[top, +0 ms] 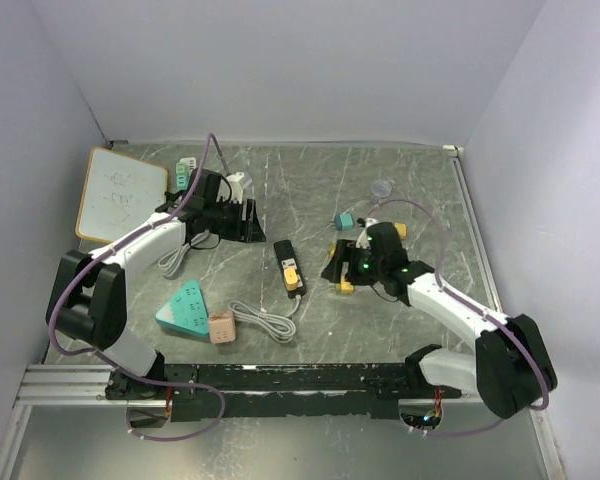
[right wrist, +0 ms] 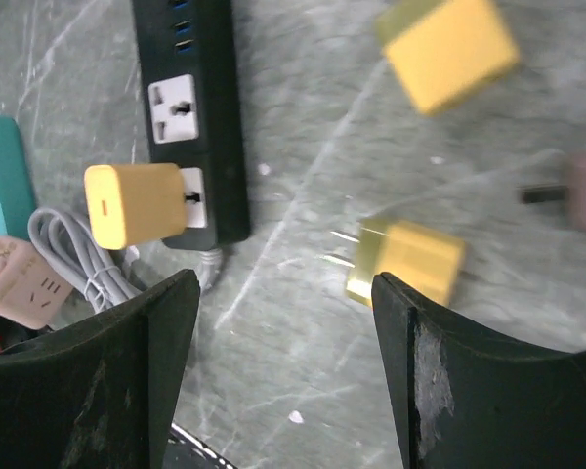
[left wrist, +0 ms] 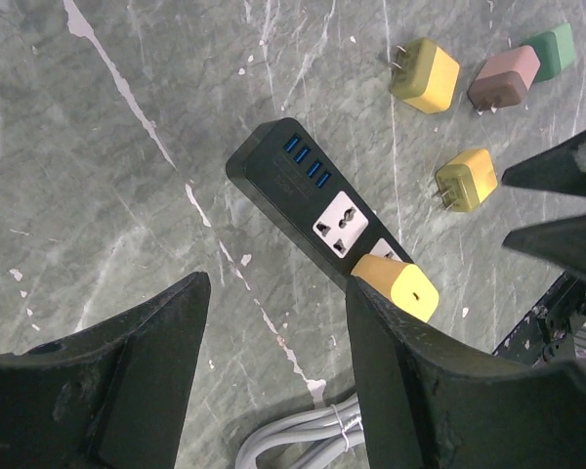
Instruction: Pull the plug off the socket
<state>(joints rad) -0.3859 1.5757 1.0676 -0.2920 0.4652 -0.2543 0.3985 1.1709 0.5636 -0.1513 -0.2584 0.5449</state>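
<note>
The right gripper moves across to the socket next and lowers around the yellow plug in the socket's near outlet, beside my fingers.
A black power strip, the socket (top: pixel 287 262), lies mid-table with a yellow plug (top: pixel 294 275) seated in its near outlet. The right wrist view shows that plug (right wrist: pixel 135 204) in the strip (right wrist: pixel 215 127), left of my jaws. My right gripper (right wrist: pixel 285 283) is open over bare table, just right of the strip (top: pixel 340 268). A loose yellow plug (right wrist: pixel 410 262) lies by its right finger. My left gripper (left wrist: pixel 278 283) is open and empty, at the strip's far left (top: pixel 242 218). It looks toward the strip (left wrist: pixel 313 195) and the seated plug (left wrist: pixel 400 286).
Loose plugs lie right of the strip: olive-yellow (left wrist: pixel 428 75), brown-pink (left wrist: pixel 505 80), green (left wrist: pixel 555 49), yellow (left wrist: pixel 469 179). A teal triangular strip (top: pixel 185 308), pink cube (top: pixel 221 328) and grey cable (top: pixel 265 320) sit near front. A whiteboard (top: pixel 120 195) lies far left.
</note>
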